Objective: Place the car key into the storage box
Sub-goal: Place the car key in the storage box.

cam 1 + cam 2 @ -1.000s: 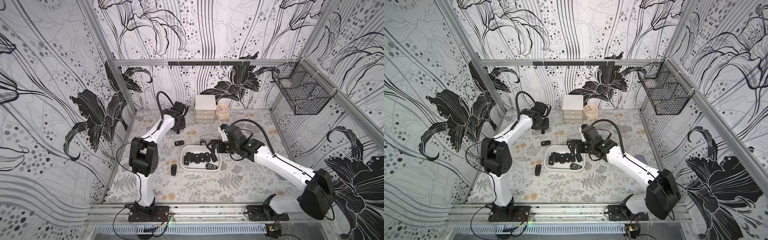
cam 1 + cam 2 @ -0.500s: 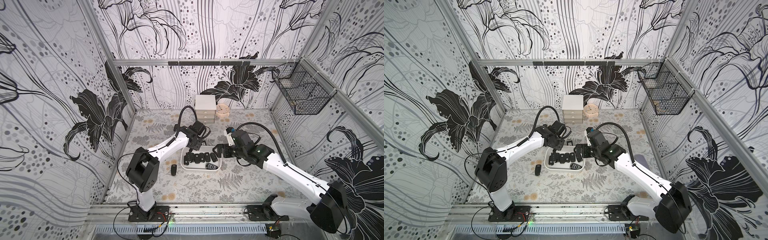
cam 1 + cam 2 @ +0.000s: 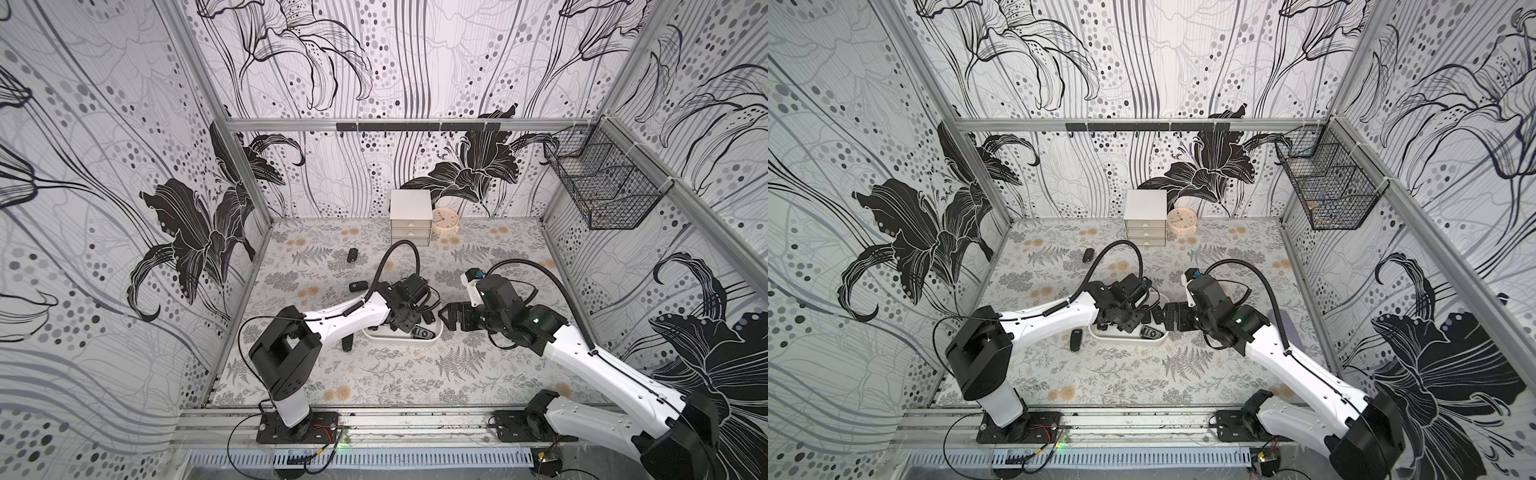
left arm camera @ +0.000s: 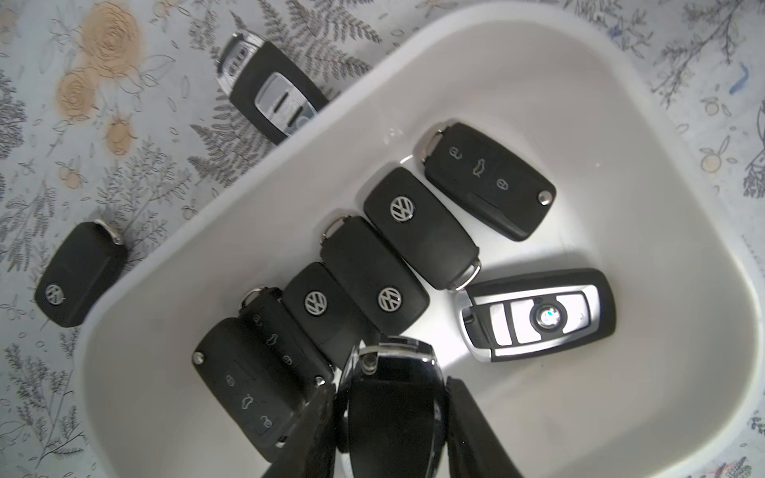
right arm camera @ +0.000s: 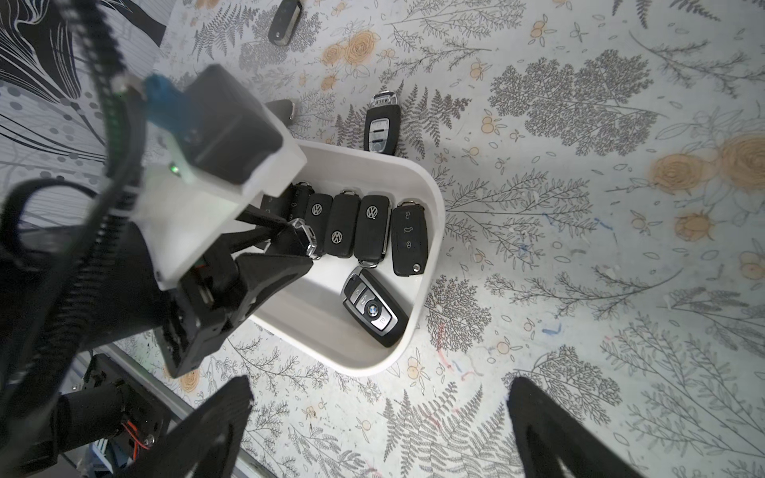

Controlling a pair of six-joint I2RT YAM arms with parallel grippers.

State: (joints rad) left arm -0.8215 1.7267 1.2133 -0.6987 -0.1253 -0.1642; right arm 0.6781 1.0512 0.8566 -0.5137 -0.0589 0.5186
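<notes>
My left gripper is above the bare bottom of the box. It should next lower the glossy black car key (image 4: 393, 414) to that bottom, between the row of black fobs and the silver-faced fob, and let go of it.
The storage box (image 4: 579, 124) is a shallow white tray, seen in both top views (image 3: 399, 337) (image 3: 1125, 338) and in the right wrist view (image 5: 314, 314). Several black key fobs lie in a row inside it, beside a silver-faced one (image 4: 538, 318). My left gripper (image 4: 391, 387) hangs over the box (image 3: 405, 320), shut on a glossy black car key (image 4: 393, 414) with chrome trim. The held key's tip (image 5: 304, 236) shows just above the row. My right gripper (image 5: 378, 389) stands open and holds nothing, high over the table just right of the box (image 3: 444, 318).
Loose black keys lie on the table left of the box (image 3: 352, 254) (image 3: 358, 285) (image 3: 347, 343), and two sit close to its rim (image 4: 269, 91) (image 4: 78, 273). A white drawer cabinet (image 3: 410, 216) and a clock (image 3: 445, 219) stand at the back. A wire basket (image 3: 602, 187) hangs on the right wall.
My left arm swung from the back left of the table to over the box, with its gripper shut throughout. The right gripper drew back a little to the right, still open.
</notes>
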